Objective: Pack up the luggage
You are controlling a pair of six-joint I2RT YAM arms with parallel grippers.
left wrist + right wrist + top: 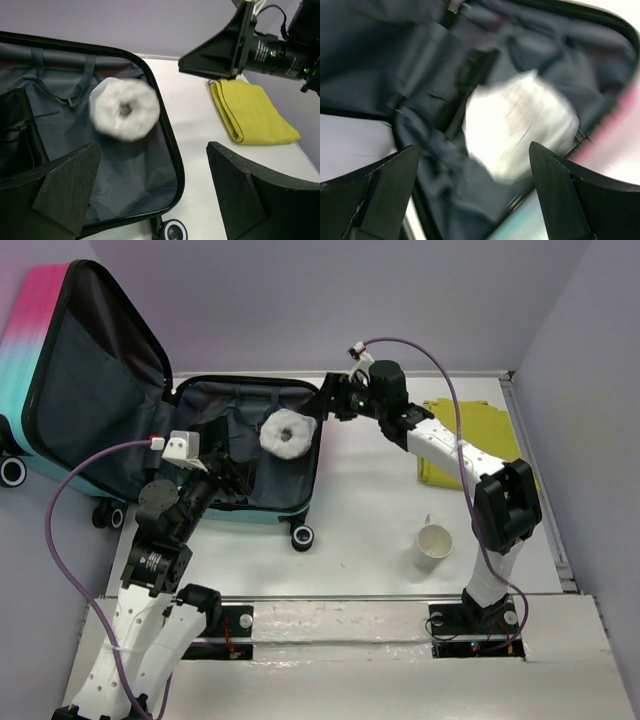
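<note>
Next I will move my right gripper back, to the right in the top view, and down onto the cup's rim farthest from the case [450,540], because the cup stands unpacked.
The luggage [30,330] lies open at the left, its pink-to-teal lid propped up and its dark-lined base flat on the table. A white paper roll [287,432] sits inside the base near its right rim. It looks blurred in the left wrist view [125,111] and in the right wrist view [520,127]. My right gripper [335,400] is open and empty just above the case's far right corner. My left gripper [232,472] is open and empty over the near part of the lining [130,175].
A folded yellow cloth [470,440] lies at the back right, also in the left wrist view [252,112]. A cream cup [434,543] stands on the table right of centre. A case wheel [302,536] sticks out at the near rim. Walls enclose the table.
</note>
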